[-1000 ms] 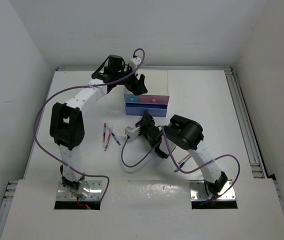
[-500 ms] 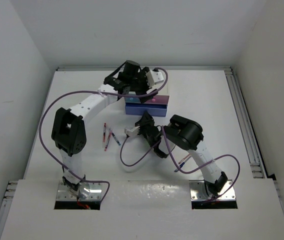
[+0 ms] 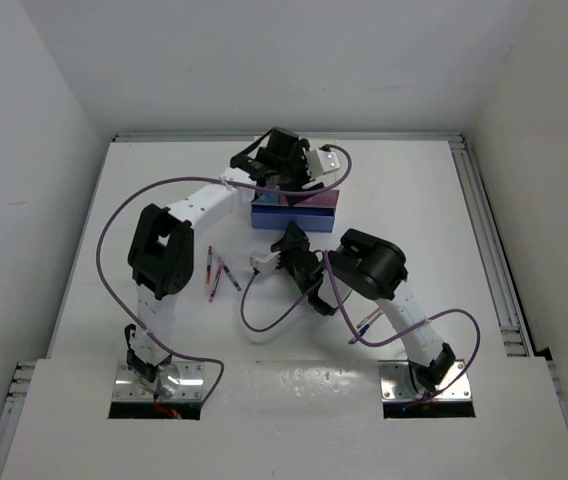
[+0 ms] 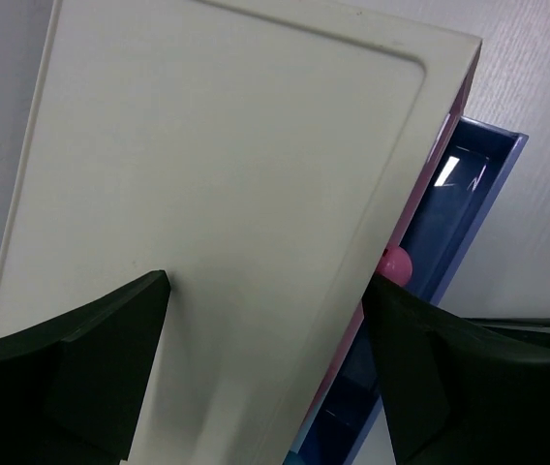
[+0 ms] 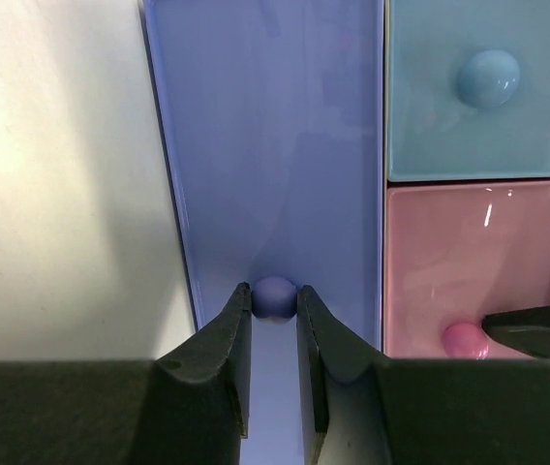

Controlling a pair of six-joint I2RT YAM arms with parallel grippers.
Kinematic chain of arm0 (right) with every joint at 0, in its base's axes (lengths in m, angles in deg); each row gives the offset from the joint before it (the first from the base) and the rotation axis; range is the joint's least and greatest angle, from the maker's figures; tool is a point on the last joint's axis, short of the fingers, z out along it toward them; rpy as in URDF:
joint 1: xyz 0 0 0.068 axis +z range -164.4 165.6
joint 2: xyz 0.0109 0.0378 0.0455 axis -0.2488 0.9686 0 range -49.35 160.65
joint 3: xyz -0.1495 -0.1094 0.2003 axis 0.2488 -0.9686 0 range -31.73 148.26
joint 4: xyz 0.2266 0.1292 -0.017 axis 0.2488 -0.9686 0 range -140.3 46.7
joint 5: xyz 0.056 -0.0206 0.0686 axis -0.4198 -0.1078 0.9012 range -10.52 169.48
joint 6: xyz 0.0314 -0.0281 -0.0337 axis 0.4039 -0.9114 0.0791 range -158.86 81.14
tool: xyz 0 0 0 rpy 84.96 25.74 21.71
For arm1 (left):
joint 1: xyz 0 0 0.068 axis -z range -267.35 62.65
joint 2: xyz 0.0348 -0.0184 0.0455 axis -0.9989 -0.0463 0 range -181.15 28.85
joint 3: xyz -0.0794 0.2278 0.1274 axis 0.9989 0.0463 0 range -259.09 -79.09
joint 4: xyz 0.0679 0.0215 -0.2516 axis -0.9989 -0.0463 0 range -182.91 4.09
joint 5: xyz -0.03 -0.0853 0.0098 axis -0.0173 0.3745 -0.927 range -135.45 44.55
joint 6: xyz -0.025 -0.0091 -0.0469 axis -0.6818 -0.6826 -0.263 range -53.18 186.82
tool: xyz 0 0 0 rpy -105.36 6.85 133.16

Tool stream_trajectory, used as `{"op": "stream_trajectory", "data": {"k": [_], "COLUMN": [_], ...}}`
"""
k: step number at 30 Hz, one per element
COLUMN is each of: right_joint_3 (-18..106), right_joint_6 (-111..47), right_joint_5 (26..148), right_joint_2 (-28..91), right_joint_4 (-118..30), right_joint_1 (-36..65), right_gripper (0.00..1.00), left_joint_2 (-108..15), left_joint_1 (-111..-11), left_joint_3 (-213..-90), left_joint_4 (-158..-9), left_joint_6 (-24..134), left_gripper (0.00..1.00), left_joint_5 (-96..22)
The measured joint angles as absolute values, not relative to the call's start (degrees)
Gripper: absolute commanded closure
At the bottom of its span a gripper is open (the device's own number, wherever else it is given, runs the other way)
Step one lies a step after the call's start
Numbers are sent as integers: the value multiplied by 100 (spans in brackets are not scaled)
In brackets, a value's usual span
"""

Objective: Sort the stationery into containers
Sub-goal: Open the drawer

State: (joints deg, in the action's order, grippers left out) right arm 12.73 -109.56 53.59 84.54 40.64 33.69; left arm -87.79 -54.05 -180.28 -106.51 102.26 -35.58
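Observation:
Next, my right gripper draws back from the white cabinet, then releases the round knob [image 5: 274, 298], because the periwinkle drawer [image 5: 265, 145] is pulled out only a little.
The small white cabinet [image 4: 227, 165] stands at the back middle of the table. My left gripper [image 3: 309, 175] hangs open over its top, one finger [image 4: 91, 368] on each side. Its right finger is next to the pink drawer's knob [image 4: 396, 262]. My right gripper [image 5: 275, 310] is shut on the knob [image 5: 275, 294] of the wide periwinkle drawer [image 5: 265, 145], which is pulled out a little [image 4: 469, 184]. The light-blue drawer [image 5: 478, 126] and the pink drawer [image 5: 449, 262] are shut. Thin red and blue pens [image 3: 214, 272] lie left of the right gripper [image 3: 289, 240].
Another pen [image 3: 368, 322] lies under the right arm's forearm. Purple cables loop from both arms over the table. White walls close in the table on the left, back and right; a rail [image 3: 489, 250] runs along the right edge.
My left arm has swung right, from the cabinet's left side to over its top. The right gripper has stayed on the periwinkle knob.

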Motion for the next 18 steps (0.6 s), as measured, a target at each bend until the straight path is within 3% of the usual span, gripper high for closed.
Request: {"op": "stream_trajectory", "data": {"k": [18], "right_joint_3": [653], "right_joint_6": [-10936], "right_joint_5": [5490], "right_joint_2": [8158], "right_joint_4": [4204], "right_joint_1": [3262], "right_gripper": [100], "left_joint_2": [-9315], "left_joint_1": [-5422], "left_joint_3": [-18917], "left_joint_4": [-11064], "left_joint_6": [10086], "left_gripper": [14], "left_joint_5": [-3324]}}
